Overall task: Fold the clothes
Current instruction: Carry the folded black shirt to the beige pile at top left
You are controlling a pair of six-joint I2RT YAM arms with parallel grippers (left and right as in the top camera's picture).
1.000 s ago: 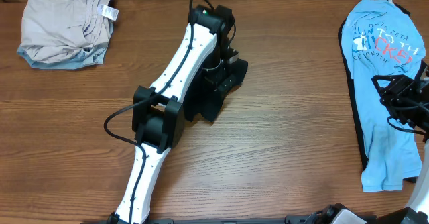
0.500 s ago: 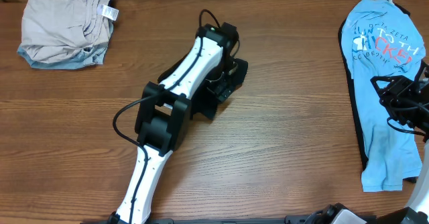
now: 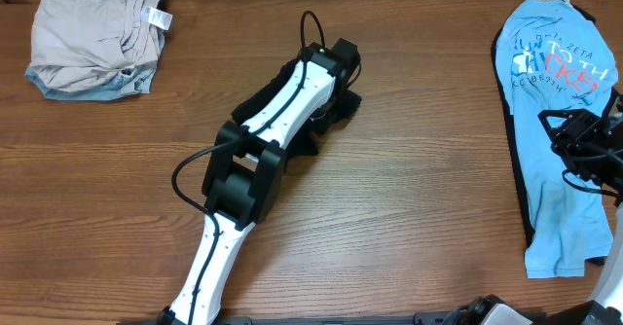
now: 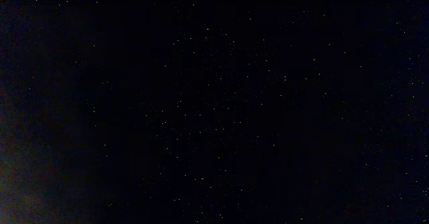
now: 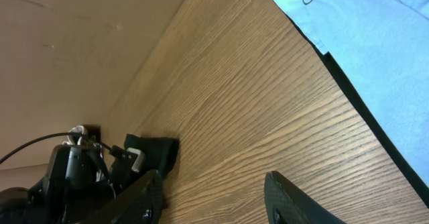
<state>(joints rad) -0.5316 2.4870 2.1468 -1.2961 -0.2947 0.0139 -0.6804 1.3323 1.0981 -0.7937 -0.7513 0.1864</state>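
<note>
My left gripper will next rise, carry the black garment left in the overhead view and release it atop the grey pile of folded clothes.
A black garment (image 3: 344,106) lies at the table's middle, mostly covered by my left arm. My left gripper (image 3: 334,64) is pressed down into it and shut on the cloth. The left wrist view is wholly dark, so its fingers do not show. A light blue T-shirt (image 3: 555,91) with black trim lies spread out at the right edge. My right gripper (image 3: 584,155) hangs over the shirt's lower half. In the right wrist view my right gripper (image 5: 214,207) stands open over bare wood with nothing between its fingers. The blue shirt (image 5: 375,43) and the black garment (image 5: 157,153) also show there.
A folded pile of grey clothes (image 3: 92,33) sits at the back left corner. The white left arm (image 3: 253,160) stretches diagonally from the front edge to the middle. Bare wooden table (image 3: 428,198) lies between the two arms.
My left arm has swung to the right and down onto the black garment, and its gripper has closed. The cloth has bunched and shifted with it. The right arm has stayed put.
</note>
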